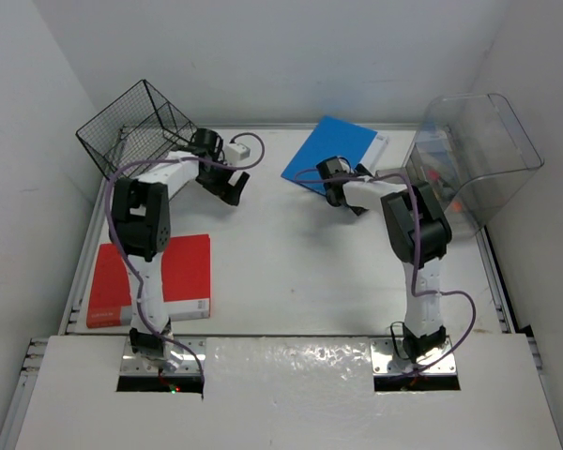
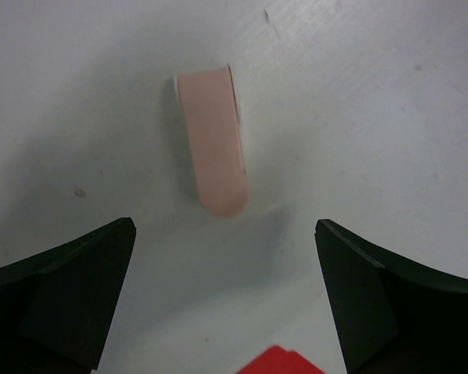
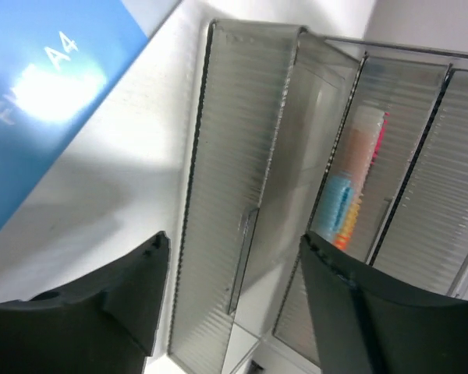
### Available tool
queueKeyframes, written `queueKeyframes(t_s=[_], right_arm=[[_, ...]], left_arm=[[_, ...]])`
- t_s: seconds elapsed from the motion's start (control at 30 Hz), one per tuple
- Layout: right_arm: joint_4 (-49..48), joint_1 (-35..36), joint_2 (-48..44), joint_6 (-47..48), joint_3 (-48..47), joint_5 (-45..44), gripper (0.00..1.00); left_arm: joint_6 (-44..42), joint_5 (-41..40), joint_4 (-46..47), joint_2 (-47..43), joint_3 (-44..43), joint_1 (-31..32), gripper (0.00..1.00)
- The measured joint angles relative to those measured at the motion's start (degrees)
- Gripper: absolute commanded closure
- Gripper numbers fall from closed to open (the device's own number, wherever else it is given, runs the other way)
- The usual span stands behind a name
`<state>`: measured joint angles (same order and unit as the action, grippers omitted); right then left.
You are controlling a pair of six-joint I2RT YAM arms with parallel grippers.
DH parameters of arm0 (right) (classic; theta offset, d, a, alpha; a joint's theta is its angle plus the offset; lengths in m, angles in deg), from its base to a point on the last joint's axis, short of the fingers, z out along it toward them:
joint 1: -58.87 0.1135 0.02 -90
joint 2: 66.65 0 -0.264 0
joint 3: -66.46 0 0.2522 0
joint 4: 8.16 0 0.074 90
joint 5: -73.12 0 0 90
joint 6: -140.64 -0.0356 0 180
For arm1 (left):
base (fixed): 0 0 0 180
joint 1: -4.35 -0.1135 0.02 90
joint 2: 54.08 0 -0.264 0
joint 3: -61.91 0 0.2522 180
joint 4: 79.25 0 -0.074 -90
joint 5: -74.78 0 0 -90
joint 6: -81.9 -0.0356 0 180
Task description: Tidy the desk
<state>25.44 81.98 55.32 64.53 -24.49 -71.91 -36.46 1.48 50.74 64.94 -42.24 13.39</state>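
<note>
My left gripper lowers next, then brings its open fingers around the pink object's rounded end.
The white desk holds everything in view. A small pink flat object with one rounded end lies on the desk just ahead of my left gripper. That gripper is open with nothing between its fingers. From above, the left gripper hovers at the back left, beside the wire basket. My right gripper is open and empty, facing the front of a clear ribbed drawer unit. In the top view the right gripper sits between the blue pack and the clear unit.
A black wire basket stands tilted at the back left corner. A red book lies at the near left; its corner shows under the left gripper. A blue A4 pack lies at the back centre. Coloured items sit inside the clear unit.
</note>
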Motion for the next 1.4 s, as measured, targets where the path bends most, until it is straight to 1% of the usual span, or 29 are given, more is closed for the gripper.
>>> queueKeyframes(t_s=[0.07,0.17,0.2,0.23,0.33,0.47,0.5,0.53,0.57,0.6,0.77,0.83,0.87,0.93,1.0,1.03,1.1,1.13,1.2,1.3,1.4], right_arm=[[0.92,0.00,-1.97,-1.01,0.00,2.84,0.32],[1.73,0.00,-6.10,-2.69,0.02,7.41,0.31],[1.77,0.00,-7.58,-3.26,0.02,8.96,0.31],[1.70,0.00,-8.92,-3.69,0.09,10.45,0.31],[1.42,0.00,-12.79,-4.81,0.81,14.10,0.31],[1.01,0.00,-15.56,-5.57,2.43,17.92,0.31],[0.74,0.00,-15.93,-5.70,2.93,19.17,0.31],[0.26,0.00,-16.31,-5.81,3.65,20.50,0.31],[-0.42,0.00,-16.81,-5.81,4.63,22.21,0.31],[-1.07,-0.02,-17.42,-5.79,5.68,23.87,0.31],[-5.29,-0.09,-22.71,-5.70,12.35,34.67,0.32],[-7.56,-0.11,-25.77,-5.77,15.04,40.76,0.31],[-8.92,-0.13,-27.61,-5.90,16.46,44.63,0.30],[-12.00,-0.15,-31.26,-6.58,19.10,52.57,0.23],[-15.26,-0.24,-34.03,-7.15,20.65,61.77,0.18],[-16.72,-0.24,-34.80,-7.37,20.79,66.29,0.18],[-19.65,-0.22,-35.23,-7.28,20.70,74.82,0.19],[-20.96,-0.22,-35.08,-7.23,20.70,79.47,0.23],[-22.12,-0.15,-34.18,-7.34,20.46,86.05,0.26],[-25.33,0.13,-31.95,-8.70,20.31,94.12,0.28],[-29.57,0.59,-30.47,-10.93,20.35,100.21,0.28]], left_arm=[[-0.11,-1.03,-0.07,3.21,-3.74,0.42,0.02],[-0.02,-1.73,0.52,7.37,-9.25,0.70,0.09],[0.04,-2.05,0.59,8.26,-10.47,0.76,0.14],[0.22,-2.34,0.59,9.01,-11.45,0.79,0.28],[0.74,-2.69,0.13,10.29,-12.37,0.79,0.47],[0.76,-1.66,-2.51,10.54,-12.35,0.79,0.53],[0.72,-0.96,-3.08,10.54,-12.35,0.79,0.62],[0.61,-0.31,-3.82,10.54,-12.35,0.79,0.69],[0.17,0.57,-4.76,10.54,-12.31,0.79,0.89],[0.39,1.07,-5.20,10.54,-12.31,0.79,0.99],[-0.28,5.70,-7.52,10.19,-12.44,0.74,1.00],[-0.52,9.64,-10.32,9.86,-12.41,0.72,1.00],[-0.87,12.00,-11.80,9.46,-12.41,0.74,1.00],[-1.97,17.49,-15.02,7.89,-12.24,0.79,1.00],[-3.80,22.73,-18.27,5.01,-11.85,0.96,1.00],[-4.92,24.83,-19.82,3.30,-11.78,1.05,1.00],[-7.28,27.32,-21.68,-0.31,-11.28,1.60,1.00],[-8.55,28.13,-22.03,-2.73,-10.32,2.10,1.00],[-10.36,28.96,-21.81,-7.02,-7.58,3.41,1.00],[-12.48,29.73,-22.29,-11.65,-3.89,6.01,1.00],[-13.75,30.67,-22.95,-12.72,-3.30,8.39,1.00]])
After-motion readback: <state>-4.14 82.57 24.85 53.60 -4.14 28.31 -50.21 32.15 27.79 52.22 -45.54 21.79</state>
